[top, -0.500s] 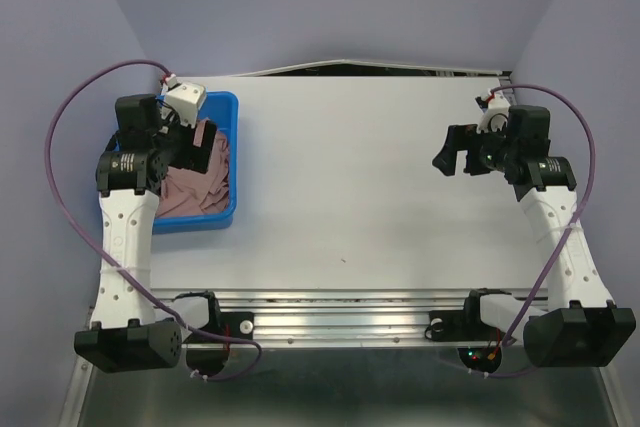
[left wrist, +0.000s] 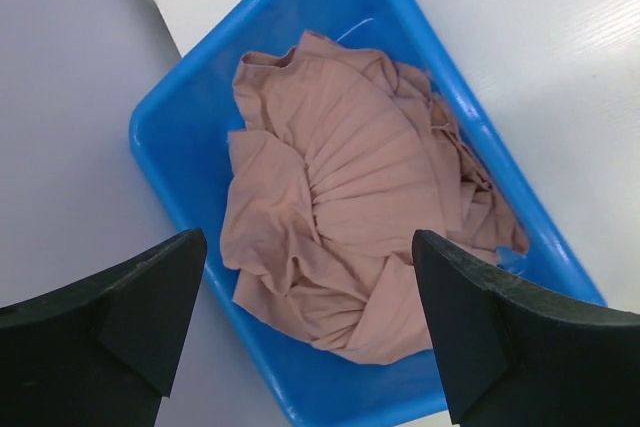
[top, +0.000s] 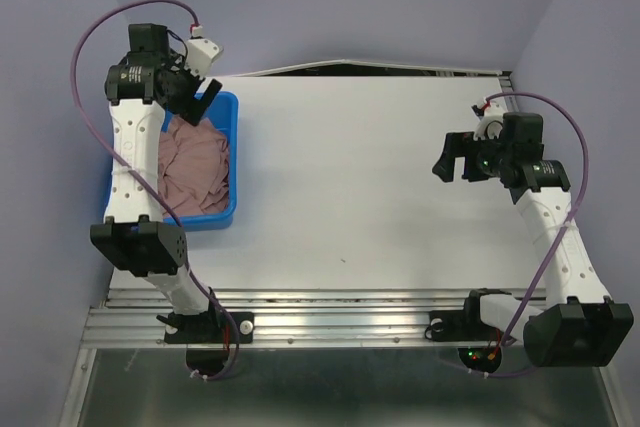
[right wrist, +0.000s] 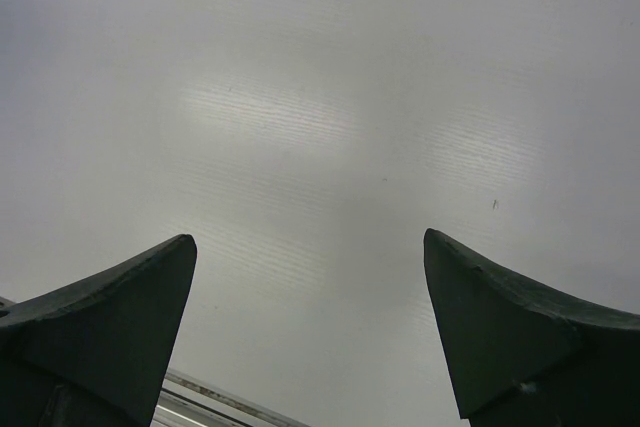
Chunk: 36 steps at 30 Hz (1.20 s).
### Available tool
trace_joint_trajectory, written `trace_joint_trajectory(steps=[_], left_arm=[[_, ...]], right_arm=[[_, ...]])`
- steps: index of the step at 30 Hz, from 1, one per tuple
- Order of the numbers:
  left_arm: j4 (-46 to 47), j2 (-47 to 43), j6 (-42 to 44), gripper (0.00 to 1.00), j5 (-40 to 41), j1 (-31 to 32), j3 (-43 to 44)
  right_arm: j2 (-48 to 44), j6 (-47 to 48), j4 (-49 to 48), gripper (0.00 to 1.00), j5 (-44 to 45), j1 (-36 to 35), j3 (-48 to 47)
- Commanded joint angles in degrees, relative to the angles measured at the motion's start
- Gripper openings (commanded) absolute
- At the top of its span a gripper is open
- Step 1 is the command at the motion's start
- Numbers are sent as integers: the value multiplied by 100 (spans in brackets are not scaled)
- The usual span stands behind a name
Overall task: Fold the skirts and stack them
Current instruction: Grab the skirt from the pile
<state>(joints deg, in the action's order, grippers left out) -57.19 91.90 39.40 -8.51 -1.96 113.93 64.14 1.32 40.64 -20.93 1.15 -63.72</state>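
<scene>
The left gripper moves down and back into the bin [top: 231, 157] next, fingers open around the heap's near folds, which lie below it and back toward my base.
The mauve-pink skirts [top: 196, 169] lie crumpled in a heap inside the blue bin [top: 231, 157] at the table's left side. The left wrist view shows the same heap [left wrist: 350, 217] with pleats and ruffled edges, inside the bin [left wrist: 180, 197]. My left gripper [top: 197, 95] is raised high over the bin's far end, open and empty. Its fingers [left wrist: 130, 317] frame the heap from above. My right gripper [top: 452, 159] is open and empty above the bare table at the right, its fingertips [right wrist: 500, 317] wide apart.
The white table [top: 380, 187] stretches between the bin and the right arm. A purple wall stands behind and to both sides. A metal rail [top: 330, 312] runs along the near edge.
My left arm has lifted up and back from above the bin to above its far end, leaving the skirts in the bin. The right gripper barely moved.
</scene>
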Motion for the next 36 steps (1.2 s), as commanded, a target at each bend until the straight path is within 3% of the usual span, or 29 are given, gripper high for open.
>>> trace_joint_trajectory(steps=[1, 6, 13, 19, 29, 36], left_arm=[[-532, 328, 1102, 95, 1189, -6, 429], [-117, 487, 2149, 95, 2388, -208, -169], [-381, 917, 3644, 95, 2732, -665, -282], [496, 997, 4461, 96, 3127, -938, -1276], [1138, 2059, 4603, 96, 3374, -1202, -1434], [1447, 2306, 4735, 96, 3295, -1193, -1855]], right_arm=[[-51, 87, -180, 100, 1, 43, 62], [72, 140, -127, 100, 1, 43, 9], [186, 114, -136, 100, 19, 43, 44], [318, 114, -92, 100, 45, 43, -52], [529, 175, 75, 100, 133, 43, -219], [652, 254, 172, 100, 300, 43, -342]])
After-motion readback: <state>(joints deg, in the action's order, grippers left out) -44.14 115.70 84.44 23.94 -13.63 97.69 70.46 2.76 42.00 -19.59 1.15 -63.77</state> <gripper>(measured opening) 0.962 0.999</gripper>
